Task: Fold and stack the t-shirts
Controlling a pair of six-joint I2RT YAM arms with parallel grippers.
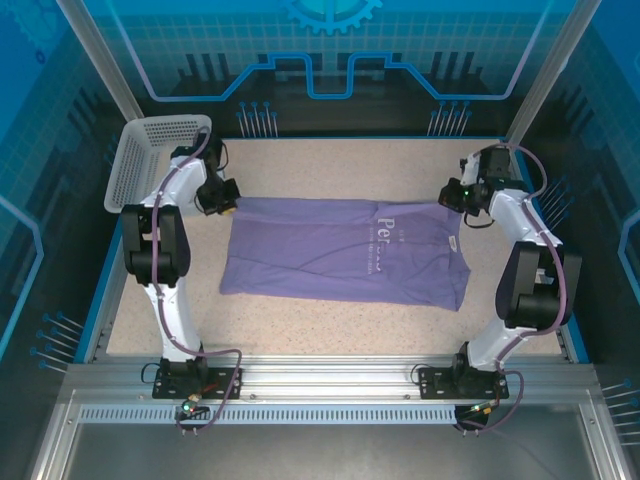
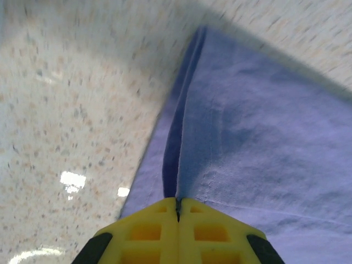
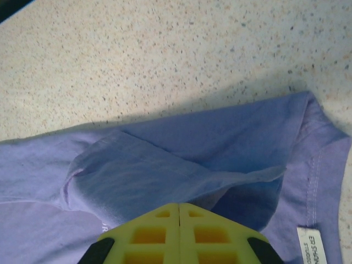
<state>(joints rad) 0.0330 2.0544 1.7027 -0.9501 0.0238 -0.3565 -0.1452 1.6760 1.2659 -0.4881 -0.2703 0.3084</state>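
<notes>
The robot's right gripper should next move gently back and down and let go of the lifted flap on the cloth beside the neck label, since that spot is back below the gripper.
The lavender t-shirt (image 1: pixel 340 255) lies spread across the middle of the table, its white chest lettering (image 1: pixel 385 240) facing up. My left gripper (image 1: pixel 226 208) is at the shirt's far left corner. In the left wrist view that gripper (image 2: pixel 177 201) is shut on a raised fold of the t-shirt (image 2: pixel 247 126). My right gripper (image 1: pixel 450 197) is at the far right corner, by the collar. In the right wrist view it (image 3: pixel 180 206) is shut on a lifted flap of the t-shirt (image 3: pixel 165 165), with the white neck label (image 3: pixel 313 245) just to the right.
A pale mesh basket (image 1: pixel 150 155) leans at the far left corner of the table, just behind the left arm. Speckled tabletop (image 1: pixel 330 165) runs along the far side of the shirt, and a raised blue rim (image 1: pixel 100 290) borders the table.
</notes>
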